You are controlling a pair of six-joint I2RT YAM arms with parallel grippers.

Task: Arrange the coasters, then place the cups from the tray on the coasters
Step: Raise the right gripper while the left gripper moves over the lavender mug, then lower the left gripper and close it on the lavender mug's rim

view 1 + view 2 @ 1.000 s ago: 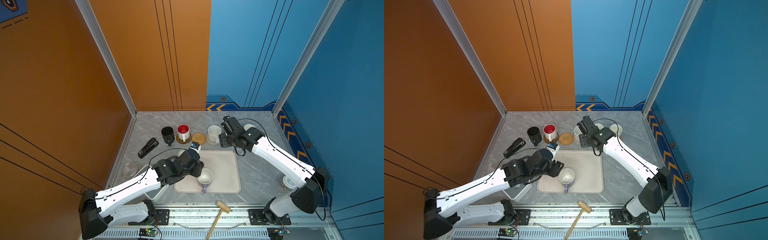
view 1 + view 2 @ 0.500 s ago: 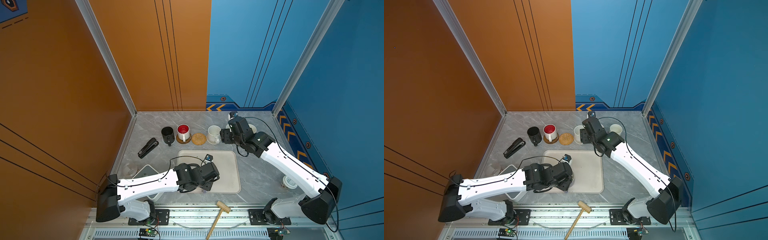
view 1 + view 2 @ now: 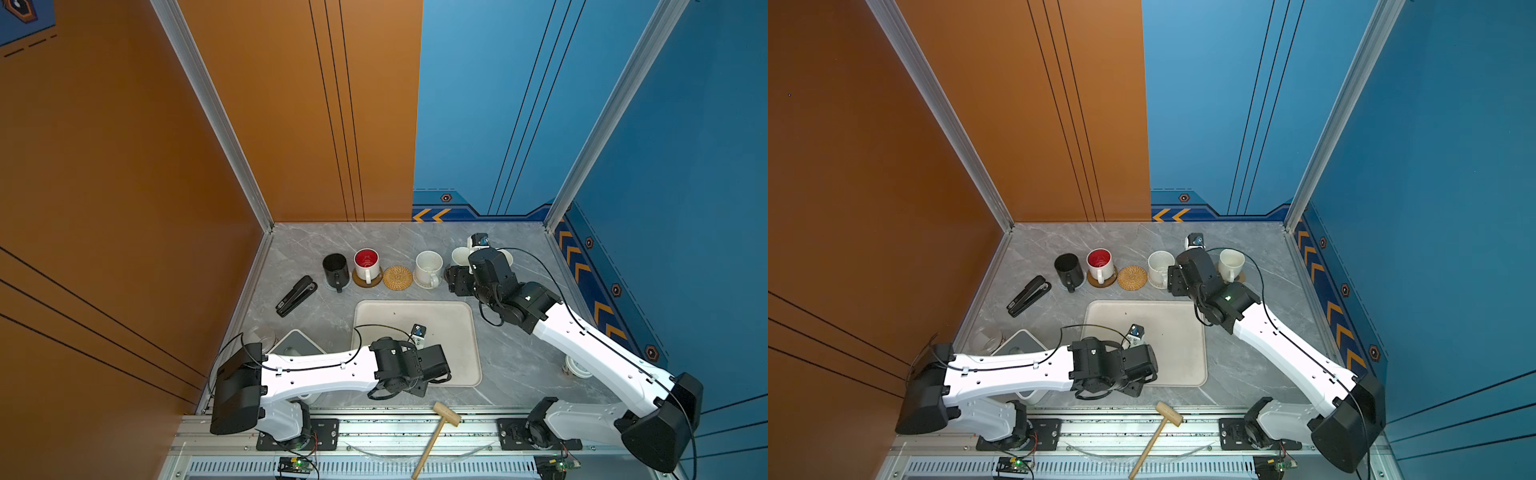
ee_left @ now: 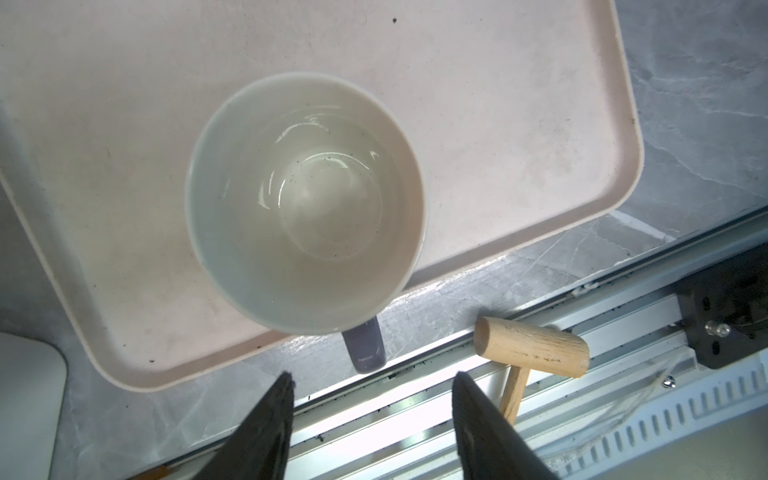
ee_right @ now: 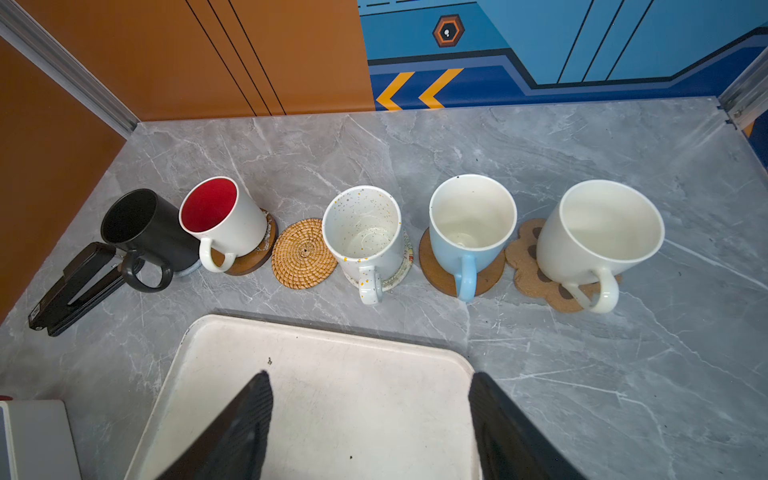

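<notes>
Next, my left gripper lowers and moves outward to the lavender cup's handle beneath the cup's rim, since the handle lies below and outward, pointing between my fingers.
A lavender cup stands upright near the front rim of the cream tray. Its handle points at my left gripper, which is open and just short of it. In both top views that arm hides the cup. Behind the tray stand a black cup, a red-inside white cup, a speckled cup, a light blue cup and a cream cup, each on a coaster. The rattan coaster is bare. My right gripper hangs open and empty over the tray's far edge.
A black stapler lies left of the cups. A white-and-grey square device and a clear glass jar sit at the front left. A wooden mallet rests on the front rail. A small white-lidded jar stands under the right arm.
My left arm swung from the tray's far left corner to its near edge and now covers the lavender cup, jaws slightly wider. My right gripper drew back a little from the cups.
</notes>
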